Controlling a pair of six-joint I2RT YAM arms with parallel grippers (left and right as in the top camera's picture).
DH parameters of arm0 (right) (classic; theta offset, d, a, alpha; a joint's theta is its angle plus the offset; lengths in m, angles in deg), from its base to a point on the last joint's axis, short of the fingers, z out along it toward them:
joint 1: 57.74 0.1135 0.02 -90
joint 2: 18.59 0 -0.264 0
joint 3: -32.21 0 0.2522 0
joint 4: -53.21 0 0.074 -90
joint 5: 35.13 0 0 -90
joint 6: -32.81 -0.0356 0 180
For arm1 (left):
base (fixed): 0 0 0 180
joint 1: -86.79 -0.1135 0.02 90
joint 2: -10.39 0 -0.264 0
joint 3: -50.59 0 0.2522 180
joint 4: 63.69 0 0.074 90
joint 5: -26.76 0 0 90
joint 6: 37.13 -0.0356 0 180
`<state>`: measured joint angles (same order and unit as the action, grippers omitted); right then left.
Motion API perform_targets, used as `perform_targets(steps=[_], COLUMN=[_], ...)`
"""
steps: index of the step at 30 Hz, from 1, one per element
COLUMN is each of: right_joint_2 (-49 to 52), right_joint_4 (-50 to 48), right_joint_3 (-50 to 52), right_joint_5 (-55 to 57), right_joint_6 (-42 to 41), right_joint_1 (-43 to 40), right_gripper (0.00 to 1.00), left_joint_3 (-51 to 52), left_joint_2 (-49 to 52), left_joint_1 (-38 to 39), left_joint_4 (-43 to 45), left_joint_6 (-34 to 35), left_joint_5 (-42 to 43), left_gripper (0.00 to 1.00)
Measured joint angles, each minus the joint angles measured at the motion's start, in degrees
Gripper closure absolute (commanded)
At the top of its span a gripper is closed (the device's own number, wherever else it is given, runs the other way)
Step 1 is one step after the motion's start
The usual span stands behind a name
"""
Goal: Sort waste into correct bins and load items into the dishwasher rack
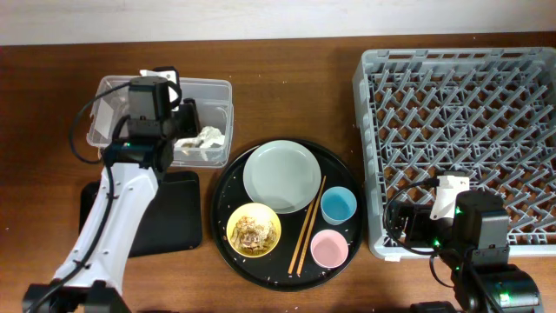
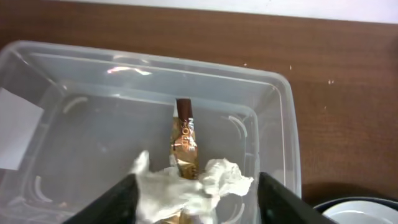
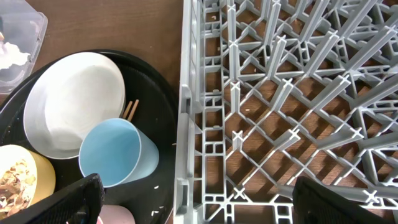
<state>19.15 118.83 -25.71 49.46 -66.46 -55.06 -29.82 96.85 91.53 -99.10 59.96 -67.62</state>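
I need to move my left gripper back from the tub next and down onto the yellow bowl's rim facing the chopsticks, where a gap leaves enough room for a finger.
My left gripper [image 2: 196,202] is open above the clear tub [image 1: 213,91], which also shows in the left wrist view [image 2: 280,112]. A crumpled white tissue [image 2: 186,186] and the brown-gold wrapper [image 2: 185,134] lie in the tub below the fingers; the tissue also shows from overhead [image 1: 207,139]. My right gripper [image 3: 196,199] is open and empty over the front left edge of the grey dishwasher rack [image 3: 280,93], [image 1: 460,87]. The grey plate [image 1: 280,176], the yellow bowl [image 1: 254,230] with food scraps, the blue cup [image 1: 338,205], the pink cup [image 1: 329,248] and the chopsticks [image 1: 307,224] sit on the round black tray [image 1: 228,187].
The flat black rectangular tray [image 1: 178,213] lies in front of the tub, partly under my left arm. The round tray stands between the tub and the rack, close to the rack's left wall. Bare wood shows at the back of the table.
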Motion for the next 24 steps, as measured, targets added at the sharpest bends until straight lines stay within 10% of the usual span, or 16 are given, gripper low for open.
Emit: perform_targets(steps=[11,19,22,24], right_joint_2=[0.00,0.00,0.00,0.00], right_joint_4=[0.00,1.22,1.31,1.31], right_joint_3=[-0.02,-0.02,-0.02,-0.02], right_joint_5=[0.00,0.00,0.00,0.00], right_joint_6=[0.00,0.00,0.04,-0.02], right_joint_1=[0.00,0.00,0.00,0.00], right_gripper=[0.02,0.02,0.01,0.02], left_joint_3=[-0.24,4.00,4.11,4.11], left_joint_2=[0.31,7.93,12.17,13.68], left_joint_1=[20.37,35.67,37.68,37.97], left_joint_4=[-24.76,-25.42,-24.59,-24.46], left_joint_6=[1.31,23.56,26.45,26.88], left_joint_5=[11.54,11.50,11.45,11.23], left_gripper=[0.38,0.40,0.75,0.80])
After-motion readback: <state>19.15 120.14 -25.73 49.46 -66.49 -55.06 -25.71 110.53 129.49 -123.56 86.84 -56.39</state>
